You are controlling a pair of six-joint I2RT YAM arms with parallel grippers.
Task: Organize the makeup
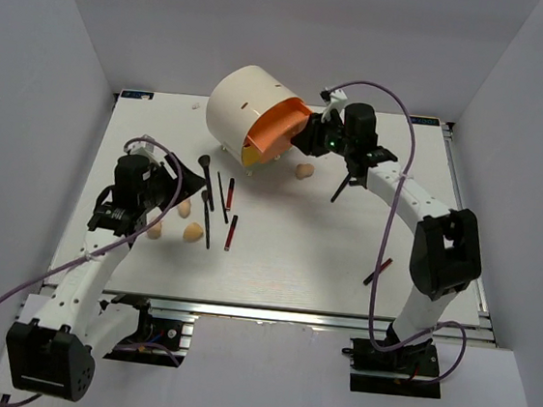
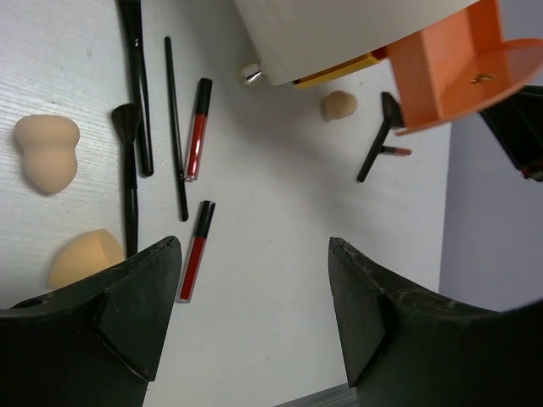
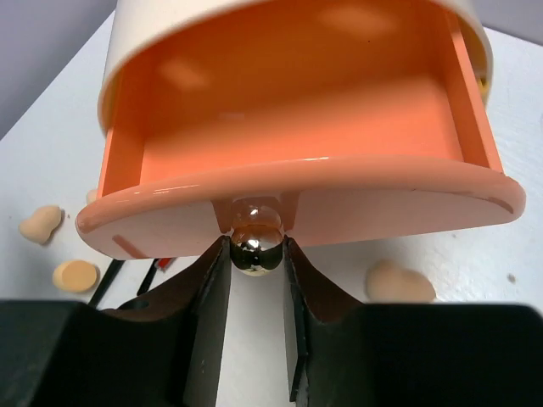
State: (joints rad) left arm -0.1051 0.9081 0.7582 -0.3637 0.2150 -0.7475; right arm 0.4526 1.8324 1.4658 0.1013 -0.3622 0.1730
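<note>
Next, my left gripper descends to its left in the wrist view onto the lobed sponge [image 1: 184, 209] [image 2: 47, 154], which lies below it, clear of the brushes.
The makeup lies loose on the white table. Thin black brushes [image 1: 207, 226] [image 2: 176, 127], dark-red sticks [image 1: 231, 232] [image 2: 198, 129] and peach sponges [image 1: 193, 233] [image 2: 46, 150] cluster at the left. Another sponge [image 1: 304, 171] [image 3: 399, 281], a brush [image 1: 343, 185] and a stick [image 1: 377, 271] lie to the right. My left gripper [image 1: 184, 187] [image 2: 254, 246] is open and empty above bare table beside the cluster. My right gripper [image 1: 309, 138] [image 3: 257, 254] is shut on the shiny metal knob [image 3: 257, 244] of the orange drawer [image 1: 277, 131] [image 3: 297, 127], which is pulled out and empty.
The cream cylindrical box [image 1: 248, 104] [image 2: 339, 34] stands at the back centre on small feet. White walls close in the table on the left, right and back. The metal rail runs along the near table edge [image 1: 270, 310].
</note>
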